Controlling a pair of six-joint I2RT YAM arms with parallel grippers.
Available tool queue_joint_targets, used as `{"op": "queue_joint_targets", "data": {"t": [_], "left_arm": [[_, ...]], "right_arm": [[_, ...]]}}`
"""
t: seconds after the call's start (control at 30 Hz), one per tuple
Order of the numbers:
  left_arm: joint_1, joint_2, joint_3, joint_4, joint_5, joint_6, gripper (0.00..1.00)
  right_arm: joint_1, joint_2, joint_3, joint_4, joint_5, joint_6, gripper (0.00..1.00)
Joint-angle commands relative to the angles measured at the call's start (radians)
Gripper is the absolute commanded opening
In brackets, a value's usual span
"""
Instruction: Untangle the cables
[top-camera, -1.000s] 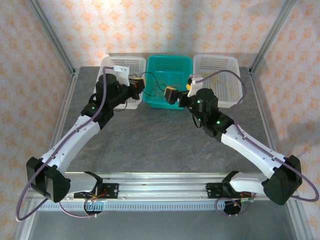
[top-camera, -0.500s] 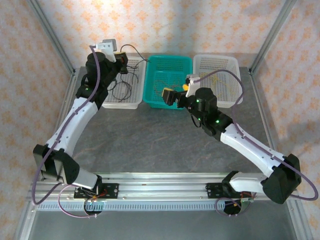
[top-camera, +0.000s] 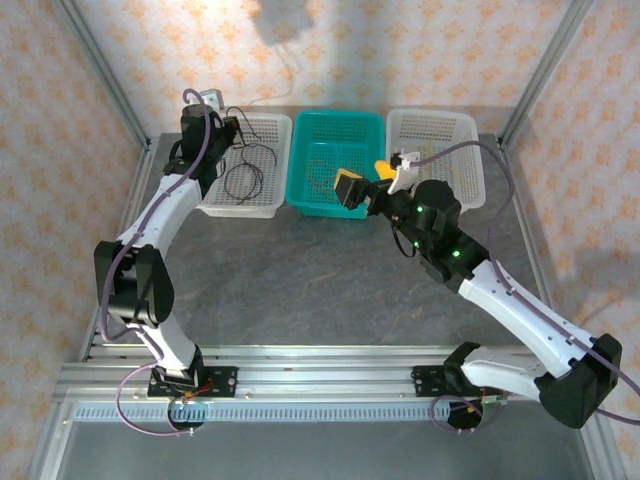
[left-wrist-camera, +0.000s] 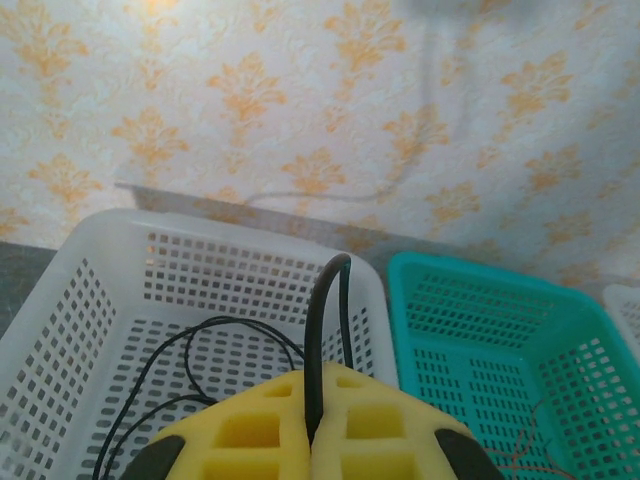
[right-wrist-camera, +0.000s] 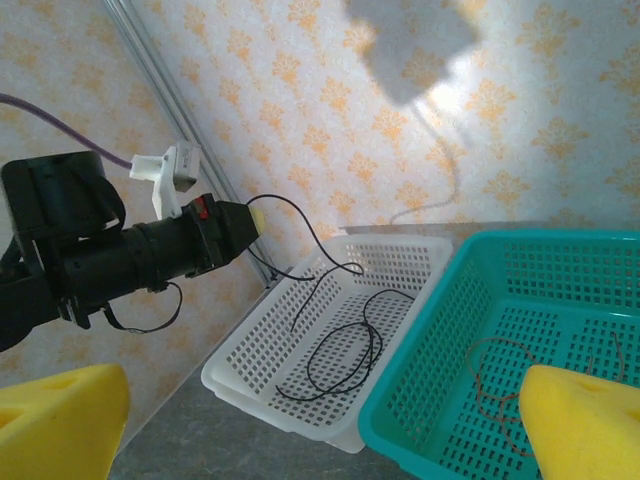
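Observation:
My left gripper holds the black cable. It needs to lower the cable toward its loops and let go of it.
My left gripper (top-camera: 232, 122) is raised over the back of the left white basket (top-camera: 240, 208), shut on the black cable (top-camera: 245, 175). In the left wrist view its yellow pads (left-wrist-camera: 250, 430) pinch the black cable (left-wrist-camera: 322, 310), which arches up and drops into the basket (left-wrist-camera: 60, 330) in loose loops. From the right wrist I see the left gripper (right-wrist-camera: 250, 225) with the black cable (right-wrist-camera: 345, 350) hanging from it and coiled on the basket floor. An orange-brown cable (right-wrist-camera: 500, 385) lies in the teal basket (right-wrist-camera: 420, 400). My right gripper (top-camera: 365, 177) hovers open over the teal basket's near right corner, holding nothing.
Three baskets stand in a row at the back of the table: white, teal (top-camera: 320, 205), and another white basket (top-camera: 470, 125). Metal frame posts and patterned walls close in the back and sides. The grey table in front of the baskets is bare.
My left arm has swung down and back to the left, carrying the black cable from the teal basket's edge over to the left white basket. The right arm has shifted slightly to the right.

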Motion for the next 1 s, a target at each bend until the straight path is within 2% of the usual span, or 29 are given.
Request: {"op": "queue_joint_targets", "data": {"t": [0.0, 0.13, 0.37, 0.43, 0.57, 0.67, 0.77, 0.97], "left_arm": [[0.019, 0.044, 0.025, 0.055, 0.002, -0.025, 0.00], [0.026, 0.112, 0.027, 0.058, -0.003, -0.045, 0.00], [0.026, 0.231, 0.059, -0.053, -0.116, -0.098, 0.00], [0.026, 0.236, 0.042, -0.061, -0.121, -0.112, 0.11], [0.026, 0.202, -0.024, -0.036, -0.096, -0.128, 0.42], [0.024, 0.134, -0.057, -0.033, -0.089, -0.120, 0.56], [0.018, 0.082, -0.082, -0.051, -0.095, -0.109, 0.64], [-0.026, -0.077, -0.222, -0.009, -0.081, -0.094, 0.78]], "right_arm": [[-0.001, -0.004, -0.008, 0.008, -0.002, 0.007, 1.00], [-0.001, 0.011, -0.005, 0.000, -0.010, 0.008, 1.00], [-0.001, 0.031, 0.004, -0.023, -0.010, 0.001, 1.00], [-0.001, 0.032, 0.004, -0.026, 0.002, 0.000, 1.00], [-0.002, 0.034, 0.006, -0.025, 0.049, 0.002, 1.00], [-0.002, 0.035, 0.004, -0.024, 0.106, 0.013, 1.00], [-0.004, 0.042, 0.007, -0.043, 0.148, 0.020, 1.00], [-0.005, 0.063, 0.009, -0.078, 0.124, -0.015, 1.00]]}}
